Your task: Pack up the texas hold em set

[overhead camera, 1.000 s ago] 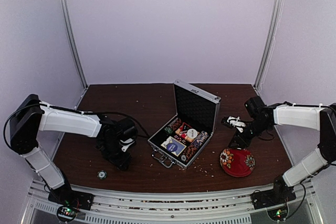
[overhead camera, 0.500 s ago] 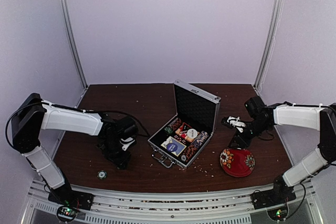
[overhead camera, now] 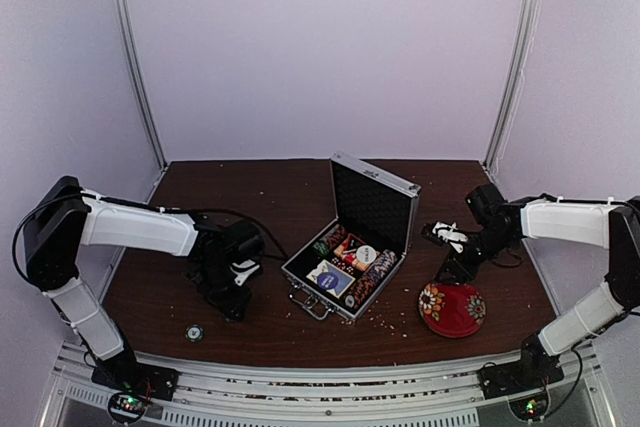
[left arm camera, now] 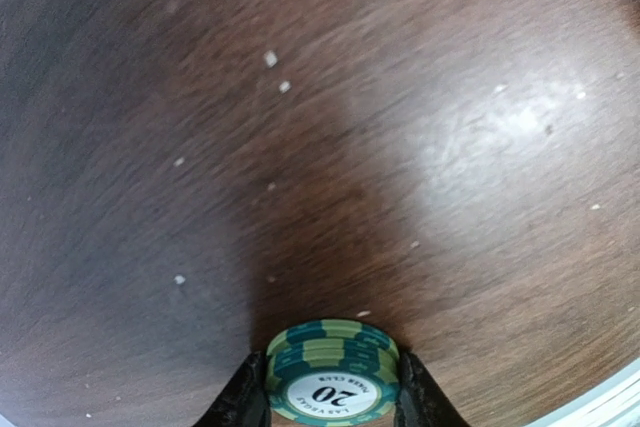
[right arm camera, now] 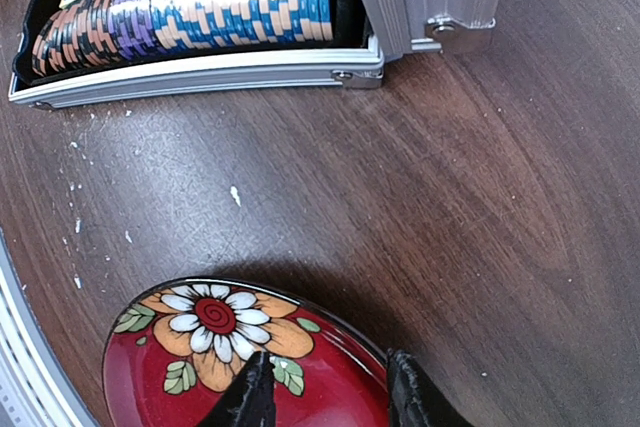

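The green chips will go up and to the right in the top view with my left gripper, which will then lower and release them in the case's half-empty slot (overhead camera: 307, 258), since there is room there.
The silver briefcase (overhead camera: 350, 247) stands open mid-table, lid upright. Rows of striped poker chips (right arm camera: 200, 2) and the blue card deck box (overhead camera: 330, 275) lie in it. My left gripper (left arm camera: 332, 387) is down at the table left of the case, its fingers pressed on both sides of a short stack of green poker chips (left arm camera: 332, 362) marked 20. One loose chip (overhead camera: 194, 331) lies near the front edge. My right gripper (right arm camera: 327, 365) hovers open over the red floral bowl (right arm camera: 210, 332), holding nothing.
The red floral bowl (overhead camera: 452, 309) sits right of the case near the front edge. White crumbs are scattered on the brown table (overhead camera: 280, 197). The case's handle (overhead camera: 308, 305) sticks out toward the front. A metal rail runs along the near edge.
The left jaws have narrowed onto the green chip stack, and the left gripper has shifted slightly toward the case. The right arm has not moved.
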### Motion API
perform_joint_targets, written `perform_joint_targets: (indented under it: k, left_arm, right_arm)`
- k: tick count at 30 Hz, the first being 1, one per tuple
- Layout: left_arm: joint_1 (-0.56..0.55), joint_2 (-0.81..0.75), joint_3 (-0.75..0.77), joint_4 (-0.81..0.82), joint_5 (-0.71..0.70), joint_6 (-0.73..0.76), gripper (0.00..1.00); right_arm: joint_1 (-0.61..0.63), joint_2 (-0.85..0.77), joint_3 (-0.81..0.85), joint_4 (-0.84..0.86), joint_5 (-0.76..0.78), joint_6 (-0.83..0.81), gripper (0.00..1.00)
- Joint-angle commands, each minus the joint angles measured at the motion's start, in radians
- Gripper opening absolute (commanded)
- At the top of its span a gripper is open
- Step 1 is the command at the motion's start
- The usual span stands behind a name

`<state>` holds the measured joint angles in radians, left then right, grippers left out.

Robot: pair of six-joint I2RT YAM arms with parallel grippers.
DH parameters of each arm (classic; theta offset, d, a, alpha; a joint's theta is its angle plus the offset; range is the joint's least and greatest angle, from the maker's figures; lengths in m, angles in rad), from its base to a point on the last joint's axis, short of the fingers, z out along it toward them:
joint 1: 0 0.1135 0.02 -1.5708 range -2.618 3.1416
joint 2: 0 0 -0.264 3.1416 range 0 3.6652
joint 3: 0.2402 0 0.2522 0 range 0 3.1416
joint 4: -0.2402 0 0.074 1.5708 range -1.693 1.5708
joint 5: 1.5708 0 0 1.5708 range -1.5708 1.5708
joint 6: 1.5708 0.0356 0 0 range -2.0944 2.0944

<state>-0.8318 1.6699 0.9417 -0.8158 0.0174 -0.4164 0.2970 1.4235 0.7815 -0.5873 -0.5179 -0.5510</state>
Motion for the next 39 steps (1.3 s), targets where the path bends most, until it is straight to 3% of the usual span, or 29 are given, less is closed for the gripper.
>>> perform_joint_targets:
  k: [1,13,25,32,39]
  left_arm:
    - [0.005,0.025,0.02,0.101,0.079,0.028,0.28]
    - [-0.048,0.104,0.122,0.13,0.115,0.057,0.27]
    - [-0.049,-0.016,0.111,0.217,0.07,0.05,0.25]
    - [-0.049,-0.074,0.156,0.404,0.038,0.065,0.26]
    - [-0.049,0.08,0.239,0.616,0.034,0.046,0.26]
  right_arm:
    - [0.01,0.019,0.025,-0.006,0.012,-0.006,0.38]
    - [0.01,0.014,0.022,-0.006,0.015,-0.004,0.38]
    - [0.01,0.025,0.025,-0.006,0.013,-0.003,0.38]
    - [0.01,0.026,0.024,-0.006,0.013,-0.002,0.39]
    - [0.01,0.023,0.022,-0.009,0.007,-0.003,0.39]
